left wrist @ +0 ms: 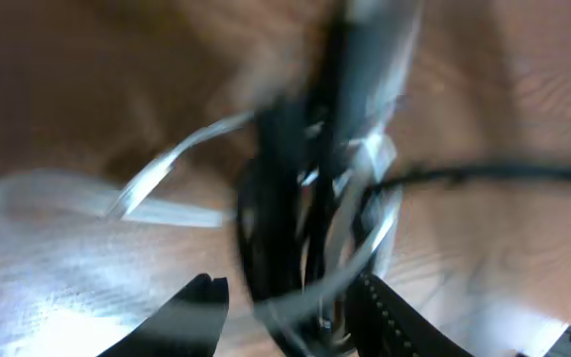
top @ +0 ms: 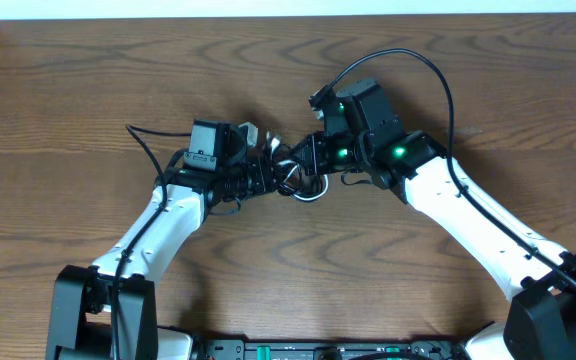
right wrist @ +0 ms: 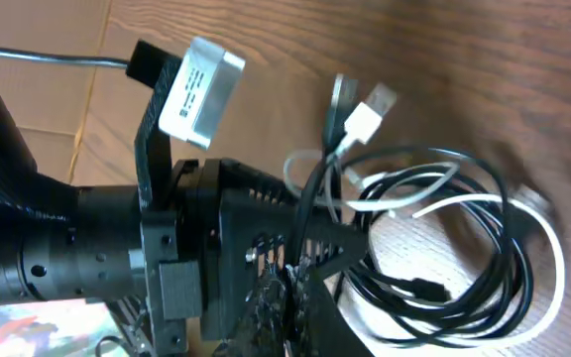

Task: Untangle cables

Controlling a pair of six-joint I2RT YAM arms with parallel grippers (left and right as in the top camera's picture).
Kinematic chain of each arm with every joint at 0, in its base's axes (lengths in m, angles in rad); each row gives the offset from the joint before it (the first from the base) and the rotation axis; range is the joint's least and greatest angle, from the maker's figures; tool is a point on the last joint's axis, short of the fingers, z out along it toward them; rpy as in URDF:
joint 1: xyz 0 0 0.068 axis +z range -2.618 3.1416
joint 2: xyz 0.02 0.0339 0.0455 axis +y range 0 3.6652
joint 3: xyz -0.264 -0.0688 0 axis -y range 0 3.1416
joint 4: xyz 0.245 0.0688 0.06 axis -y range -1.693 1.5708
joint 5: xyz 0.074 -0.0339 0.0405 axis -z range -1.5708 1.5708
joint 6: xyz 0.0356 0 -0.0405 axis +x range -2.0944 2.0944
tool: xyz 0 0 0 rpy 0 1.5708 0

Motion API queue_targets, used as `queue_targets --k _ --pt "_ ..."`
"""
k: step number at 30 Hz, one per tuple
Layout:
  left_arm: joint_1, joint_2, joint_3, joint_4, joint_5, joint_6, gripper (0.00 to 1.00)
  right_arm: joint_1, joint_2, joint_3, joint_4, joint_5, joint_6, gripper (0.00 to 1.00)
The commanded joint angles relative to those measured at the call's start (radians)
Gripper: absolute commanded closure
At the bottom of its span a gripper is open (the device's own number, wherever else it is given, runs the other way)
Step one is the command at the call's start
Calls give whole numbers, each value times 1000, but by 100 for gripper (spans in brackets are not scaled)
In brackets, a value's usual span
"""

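Observation:
My right gripper draws away from my left gripper next, to the right in the overhead view, since the pinched piece of the black cable [top: 296, 154] still joins the tangle.
The black cable [right wrist: 494, 260] and the white cable [right wrist: 555, 248] hang in tangled loops from my right gripper, above the wooden table, their plug ends [right wrist: 365, 117] sticking up together. In the overhead view the tangle [top: 298, 186] sits between the two grippers. My left gripper [top: 260, 172] is open, with the blurred bundle of loops [left wrist: 285, 208] between its fingers [left wrist: 290, 309], closer to the right finger. My right gripper [top: 310, 158] faces it from the right. Its fingers [right wrist: 290, 297] are pressed together where a black strand runs down into them.
The left arm's gripper body with its white-labelled camera [right wrist: 201, 89] fills the left of the right wrist view, very close to my right fingers. Thick black arm wires [top: 438, 80] arc over the right arm. Bare wooden table [top: 88, 80] lies all around.

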Motion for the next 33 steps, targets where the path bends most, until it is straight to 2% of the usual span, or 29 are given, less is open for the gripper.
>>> queue_targets --k 1,4,10,18,21,25,27,29,30,31,33 --pt "-1 0 20 21 -2 -5 56 8 -20 0 2 -50 15 99" --pt "-1 0 20 40 -4 -5 58 8 -20 0 2 -56 15 99" --pt "-1 0 20 45 -6 -1 92 0 -20 0 -11 -31 14 99" --pt "41 -15 20 -30 -35 84 92 -103 -20 0 -214 222 14 99" --pt "97 -55 20 -76 -64 89 92 -179 -20 0 -352 411 14 99" --pt "152 -151 20 -92 -16 88 93 -256 -20 0 -477 610 11 99" --pt "159 -204 20 -87 47 63 93 -283 -20 0 -485 582 -6 99" --pt "152 -252 20 -69 115 0 93 -295 -20 0 -460 444 -61 99" --pt "145 -269 20 -56 142 -18 93 -295 -20 0 -442 353 -92 96" --pt "135 -286 20 -42 165 -36 93 -295 -20 0 -423 269 -122 86" --pt "115 -315 20 -21 181 -71 93 -287 -20 0 -375 53 -219 58"
